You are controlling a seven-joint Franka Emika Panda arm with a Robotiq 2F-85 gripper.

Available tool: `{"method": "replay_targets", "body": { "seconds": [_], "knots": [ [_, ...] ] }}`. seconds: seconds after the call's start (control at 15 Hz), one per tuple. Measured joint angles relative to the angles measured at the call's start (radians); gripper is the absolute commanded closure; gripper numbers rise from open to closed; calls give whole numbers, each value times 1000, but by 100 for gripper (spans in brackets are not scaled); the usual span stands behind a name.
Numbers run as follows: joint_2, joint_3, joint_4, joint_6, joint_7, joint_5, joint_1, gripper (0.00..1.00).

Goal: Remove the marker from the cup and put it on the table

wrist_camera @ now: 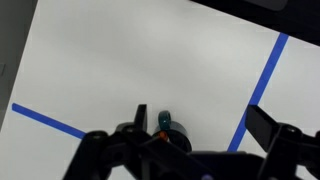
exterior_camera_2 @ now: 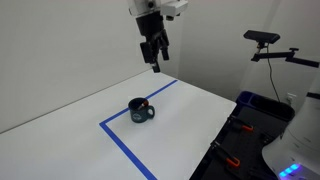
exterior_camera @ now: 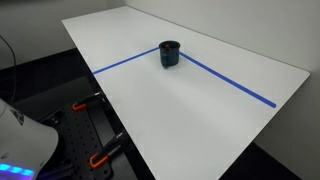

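Next, my gripper lowers toward the marker's top end at the cup's rim by the cup's handle, turning slightly, its spread fingers straddling that end.
The dark blue-teal cup stands upright on the white table where the blue tape lines meet. It also shows in an exterior view. The reddish marker leans inside it, only its top end showing. In the wrist view the cup sits at the bottom edge, with an orange bit of marker at its rim. My gripper hangs high above the table, behind the cup and well clear of it. Its fingers are spread wide and empty.
Blue tape lines cross the table. A black perforated bench with orange clamps borders one table edge and also shows in an exterior view. A camera on a stand and a blue bin are beyond it.
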Motion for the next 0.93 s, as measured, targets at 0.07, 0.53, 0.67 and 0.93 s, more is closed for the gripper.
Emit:
{"method": "replay_targets", "body": {
  "seconds": [0.07,0.53,0.67,0.93],
  "knots": [
    [48,1,25,17,-1,-27,7,0],
    [344,-12,197,70,-127,-95,13,0],
    [411,-18,239,72,-165,-95,13,0],
    [522,-22,311,74,-212,-97,13,0]
  ]
}}
